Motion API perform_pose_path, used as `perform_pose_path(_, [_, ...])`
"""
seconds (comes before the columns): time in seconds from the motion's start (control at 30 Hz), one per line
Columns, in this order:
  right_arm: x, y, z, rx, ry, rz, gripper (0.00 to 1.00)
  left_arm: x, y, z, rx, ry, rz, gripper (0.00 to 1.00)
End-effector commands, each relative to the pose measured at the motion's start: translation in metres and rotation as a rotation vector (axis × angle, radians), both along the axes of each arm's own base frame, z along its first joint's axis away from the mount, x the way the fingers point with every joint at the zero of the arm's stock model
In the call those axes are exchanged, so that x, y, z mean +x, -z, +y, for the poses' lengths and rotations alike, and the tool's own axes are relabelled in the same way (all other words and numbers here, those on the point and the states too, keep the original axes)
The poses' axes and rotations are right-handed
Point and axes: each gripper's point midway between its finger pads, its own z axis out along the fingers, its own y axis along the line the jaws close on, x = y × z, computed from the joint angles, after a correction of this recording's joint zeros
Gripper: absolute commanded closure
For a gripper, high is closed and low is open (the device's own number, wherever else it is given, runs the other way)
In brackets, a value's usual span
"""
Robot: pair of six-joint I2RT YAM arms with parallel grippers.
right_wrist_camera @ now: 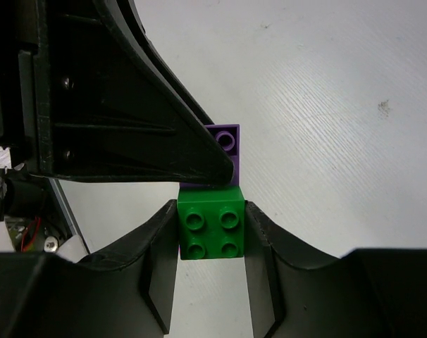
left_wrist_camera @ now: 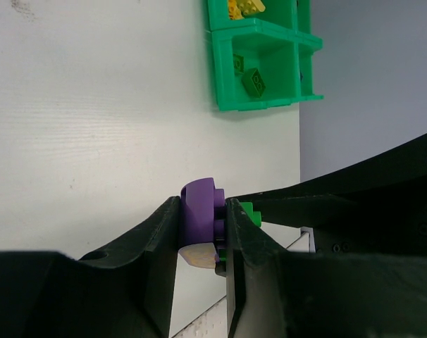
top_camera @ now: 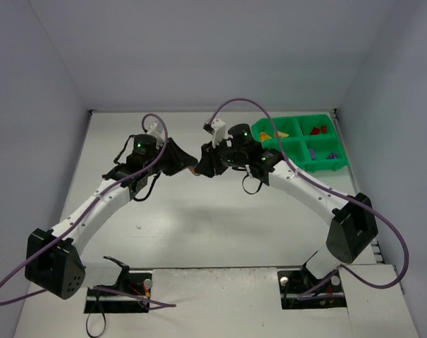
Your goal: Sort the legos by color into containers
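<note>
Next, my right gripper swings to the right in the top view, then down to release, since the green tray's section of matching green bricks lies there below it.
My left gripper [left_wrist_camera: 202, 205] is shut on a purple brick [left_wrist_camera: 199, 218]. My right gripper [right_wrist_camera: 211, 211] is shut on a green brick [right_wrist_camera: 211, 231], studs facing the camera. The two bricks touch, the purple brick [right_wrist_camera: 227, 137] just beyond the green one [left_wrist_camera: 247, 211]. Both grippers meet above the table's middle, left [top_camera: 187, 163] and right [top_camera: 203, 166]. The green tray [top_camera: 303, 139] stands at the back right. It holds yellow bricks [top_camera: 277, 132], red bricks [top_camera: 316, 129] and a purple brick [top_camera: 331, 156]. Green bricks [left_wrist_camera: 254, 82] lie in one compartment.
The tray's wall [left_wrist_camera: 217, 70] shows at the top of the left wrist view, close to the right side wall. The left gripper's finger [right_wrist_camera: 164, 120] fills the upper left of the right wrist view. Grey walls enclose the white table on three sides.
</note>
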Motion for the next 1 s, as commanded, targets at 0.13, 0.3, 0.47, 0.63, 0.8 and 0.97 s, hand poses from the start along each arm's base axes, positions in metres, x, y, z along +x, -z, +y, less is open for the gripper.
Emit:
perform_pose_path(0.13, [0.029, -0.054, -0.04, 0.063, 0.098, -0.142, 1.0, -0.001, -0.013, 0.007, 0.009, -0.007, -0.081, 1.0])
perform_pose_path(0.3, [0.052, -0.069, -0.084, 0.085, 0.182, -0.156, 1.0, -0.005, 0.005, 0.014, 0.076, -0.003, -0.068, 1.0])
perform_pose_path(0.47, [0.069, -0.082, -0.114, 0.096, 0.257, -0.172, 1.0, -0.012, 0.023, 0.021, 0.145, 0.007, -0.027, 1.0])
perform_pose_path(0.63, [0.105, -0.063, -0.185, -0.056, 0.567, -0.173, 1.0, -0.018, 0.012, 0.022, 0.111, 0.003, -0.047, 1.0])
perform_pose_path(0.8, [0.133, 0.004, -0.266, -0.246, 0.898, -0.058, 1.0, -0.022, -0.002, 0.02, 0.079, 0.009, -0.067, 1.0])
perform_pose_path(0.97, [0.153, 0.062, -0.29, -0.321, 1.0, 0.053, 1.0, -0.025, -0.014, 0.016, 0.049, 0.025, -0.08, 1.0])
